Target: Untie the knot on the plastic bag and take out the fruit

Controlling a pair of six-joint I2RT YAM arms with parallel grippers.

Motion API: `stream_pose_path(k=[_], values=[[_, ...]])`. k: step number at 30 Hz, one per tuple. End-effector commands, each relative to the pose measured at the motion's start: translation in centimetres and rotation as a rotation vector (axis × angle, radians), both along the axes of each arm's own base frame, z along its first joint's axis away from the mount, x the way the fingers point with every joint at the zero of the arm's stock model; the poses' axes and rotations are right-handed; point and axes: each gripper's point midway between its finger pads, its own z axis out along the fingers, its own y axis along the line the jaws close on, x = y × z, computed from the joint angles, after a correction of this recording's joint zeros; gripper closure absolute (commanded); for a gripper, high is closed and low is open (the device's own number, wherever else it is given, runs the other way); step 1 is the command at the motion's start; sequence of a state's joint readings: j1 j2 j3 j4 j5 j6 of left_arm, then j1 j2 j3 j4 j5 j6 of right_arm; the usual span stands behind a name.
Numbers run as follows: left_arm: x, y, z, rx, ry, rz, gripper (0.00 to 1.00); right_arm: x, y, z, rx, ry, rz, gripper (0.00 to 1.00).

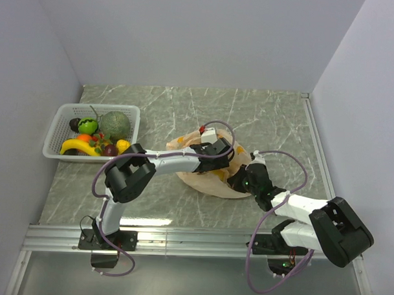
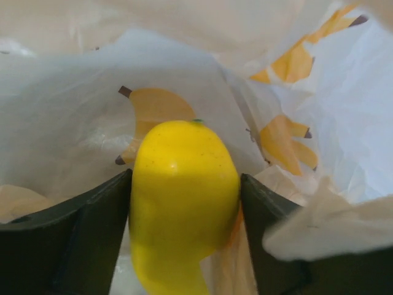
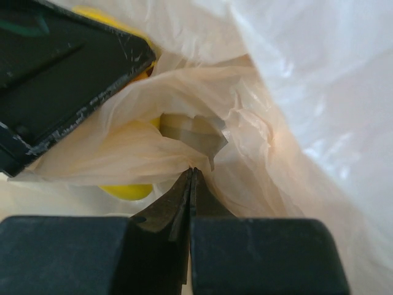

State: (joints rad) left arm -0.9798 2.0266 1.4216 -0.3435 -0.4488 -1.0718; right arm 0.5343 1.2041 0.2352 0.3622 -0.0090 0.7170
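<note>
My left gripper rises from the bag (image 1: 212, 179) next, crosses beside the banana in the white basket, lowers and releases the yellow fruit, since other fruits lie there.
The pale-orange plastic bag (image 1: 212, 179) lies open mid-table; no knot shows. My left gripper (image 1: 217, 150) reaches into its mouth and is shut on a plump yellow fruit (image 2: 184, 196), held between both fingers inside the bag (image 2: 67, 123), whose film carries printed bananas. My right gripper (image 1: 242, 180) sits at the bag's right edge, jaws pressed together on a fold of the bag's film (image 3: 202, 141). In the right wrist view the yellow fruit (image 3: 126, 190) shows through the film below the left gripper's black finger (image 3: 61, 74).
A white basket (image 1: 61, 120) at the left holds a grey-green melon (image 1: 115, 125), a bright green fruit (image 1: 88, 125), a banana (image 1: 79, 146), an orange and dark fruits. White walls enclose the table; a metal rail runs along its near edge.
</note>
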Motion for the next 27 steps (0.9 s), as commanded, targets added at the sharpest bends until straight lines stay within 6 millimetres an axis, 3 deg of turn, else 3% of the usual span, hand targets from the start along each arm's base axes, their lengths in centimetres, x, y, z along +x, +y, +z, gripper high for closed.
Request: stream_pose_path(k=[1, 5, 9, 13, 18, 22, 24, 27], values=[[-0.3, 0.6, -0.7, 0.004, 0.031, 0.015, 0.29, 0.5, 0.3, 0.6, 0.014, -0.043, 0.002, 1.0], [0.0, 1.1, 1.1, -0.003, -0.008, 0.018, 0.52, 0.5, 0.1, 0.8, 0.01, -0.048, -0.004, 1.0], [0.6, 2.3, 4.1, -0.015, -0.091, 0.035, 0.68, 0.6, -0.4, 0.9, -0.004, -0.055, -0.025, 1.0], [1.0, 4.8, 7.9, -0.041, -0.184, 0.072, 0.7, 0.5, -0.7, 0.6, -0.02, -0.047, -0.043, 1.0], [2.3, 7.4, 10.9, -0.072, -0.235, 0.059, 0.69, 0.6, -1.3, 0.4, -0.041, -0.03, -0.075, 1.0], [1.1, 5.9, 14.5, -0.101, -0.246, -0.224, 0.67, 0.7, -1.7, 0.7, -0.053, -0.028, -0.095, 1.0], [-1.4, 4.8, 15.3, -0.093, -0.226, -0.451, 0.66, 1.1, -1.9, 1.3, -0.059, -0.039, -0.11, 1.0], [-4.2, 4.6, 18.6, -0.184, -0.248, -0.662, 0.65, 1.5, -2.0, 2.3, -0.069, -0.056, -0.12, 1.0]])
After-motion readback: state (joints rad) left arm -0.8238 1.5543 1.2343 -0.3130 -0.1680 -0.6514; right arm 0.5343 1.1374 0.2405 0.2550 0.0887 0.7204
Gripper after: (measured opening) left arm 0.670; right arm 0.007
